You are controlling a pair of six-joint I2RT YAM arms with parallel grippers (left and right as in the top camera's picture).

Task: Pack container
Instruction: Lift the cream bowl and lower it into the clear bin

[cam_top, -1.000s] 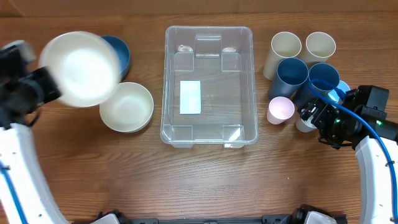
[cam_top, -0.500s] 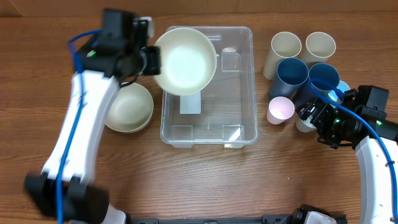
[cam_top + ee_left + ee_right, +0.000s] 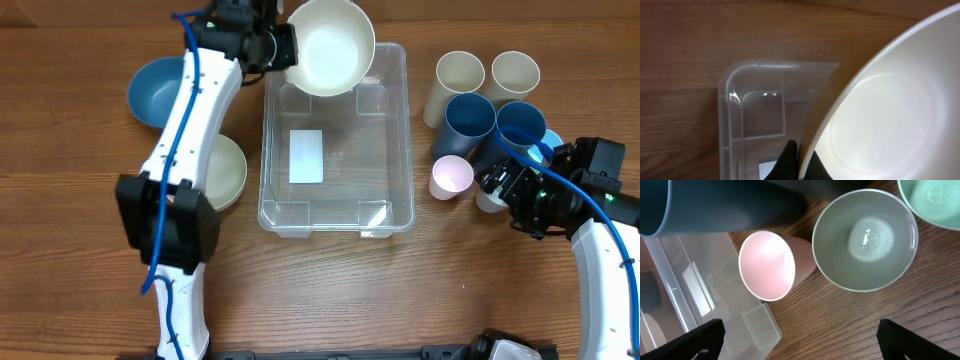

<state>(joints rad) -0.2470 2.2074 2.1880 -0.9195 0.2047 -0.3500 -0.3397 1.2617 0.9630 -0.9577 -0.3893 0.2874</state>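
Observation:
My left gripper moves down and back toward the white label [image 3: 306, 156] [image 3: 768, 170] next, to bring the cream bowl into the container.
The clear container [image 3: 409, 150] stands mid-table with a white label [image 3: 306, 156] on its bottom and nothing else inside. My left gripper [image 3: 284, 48] is shut on the rim of a cream bowl [image 3: 331, 45], which hangs tilted over the container's far end. In the left wrist view the bowl [image 3: 890, 110] fills the right side, the gripper [image 3: 802, 166] pinches its rim, and the container's corner [image 3: 755, 100] lies below. My right gripper [image 3: 508, 186] stands open over the cups to the right; in its own view the gripper [image 3: 802, 342] holds nothing.
A blue bowl [image 3: 158, 90] and a second cream bowl [image 3: 228, 172] sit left of the container. On the right stand two cream cups [image 3: 458, 78], two blue cups [image 3: 470, 120] and a pink cup [image 3: 451, 177]. The pink cup [image 3: 771, 265] and a pale grey cup [image 3: 865, 240] lie below the right gripper.
My left arm has swung the cream bowl from the table's left side to above the container's far end, uncovering the blue bowl. The right arm has not moved.

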